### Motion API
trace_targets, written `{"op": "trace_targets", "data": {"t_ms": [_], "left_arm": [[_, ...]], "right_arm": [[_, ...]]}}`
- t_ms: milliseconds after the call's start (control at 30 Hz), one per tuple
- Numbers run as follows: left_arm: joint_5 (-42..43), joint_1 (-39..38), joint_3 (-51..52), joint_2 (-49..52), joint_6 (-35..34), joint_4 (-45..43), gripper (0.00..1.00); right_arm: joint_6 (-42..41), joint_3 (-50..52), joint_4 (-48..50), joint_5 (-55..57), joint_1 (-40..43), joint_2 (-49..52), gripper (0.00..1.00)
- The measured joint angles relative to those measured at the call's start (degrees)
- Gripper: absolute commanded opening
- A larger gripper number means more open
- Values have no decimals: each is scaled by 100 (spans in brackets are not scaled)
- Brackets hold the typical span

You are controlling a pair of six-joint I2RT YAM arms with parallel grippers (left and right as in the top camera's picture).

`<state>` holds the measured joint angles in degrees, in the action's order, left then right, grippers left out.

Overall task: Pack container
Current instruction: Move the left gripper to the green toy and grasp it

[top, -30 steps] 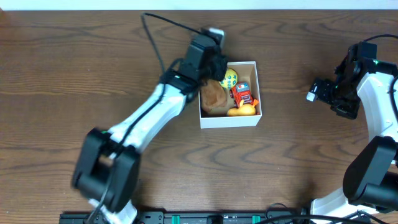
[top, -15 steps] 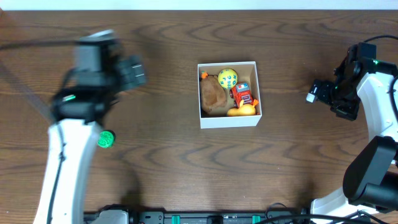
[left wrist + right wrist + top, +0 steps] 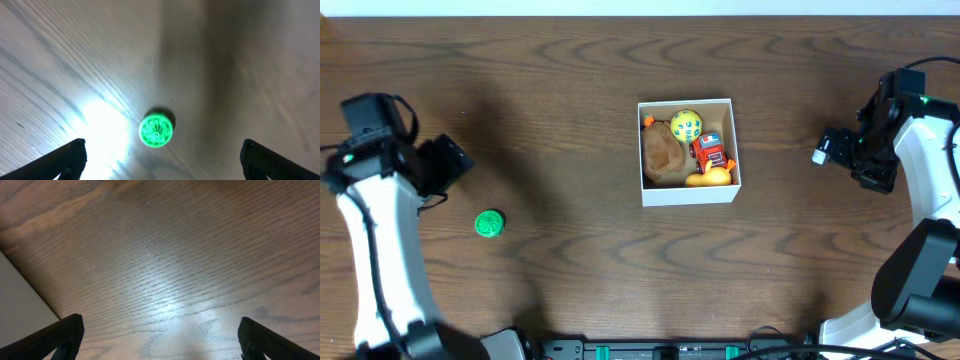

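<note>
I should next lower my left gripper to the green toy point(image 3: 489, 223) outside the container, with one finger on each side of the toy.
The container point(image 3: 689, 192), a small white cardboard box with a tan inside, stands at the table's middle. It holds a brown lump toy point(image 3: 662, 155), a yellow spotted ball point(image 3: 686, 126), a red toy point(image 3: 711, 152) and a yellow-orange toy point(image 3: 708, 178). A small green round toy point(image 3: 489, 223) lies on the table at the left; it also shows in the left wrist view point(image 3: 156, 131). My left gripper point(image 3: 455, 160) is open and empty, above and just beyond the green toy. My right gripper point(image 3: 832, 146) is open and empty, over bare table to the right of the container.
The dark wooden table point(image 3: 620, 260) fills the view. The table's pale far edge point(image 3: 640, 8) runs along the top. A pale edge strip point(image 3: 20, 305) shows at the left of the right wrist view.
My left arm has swung from the container far out to the left side of the table and now hangs over the green toy. The right arm has not moved.
</note>
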<state>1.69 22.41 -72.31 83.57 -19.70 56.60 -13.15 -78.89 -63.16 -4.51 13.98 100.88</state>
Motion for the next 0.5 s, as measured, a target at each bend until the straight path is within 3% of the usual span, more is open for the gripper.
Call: {"op": "trace_targets", "data": {"t_ms": [500], "left_arm": [[501,0,846,2072,2,-420,98]], "right_arm": [[2,0,0,0,0,0,99]]}}
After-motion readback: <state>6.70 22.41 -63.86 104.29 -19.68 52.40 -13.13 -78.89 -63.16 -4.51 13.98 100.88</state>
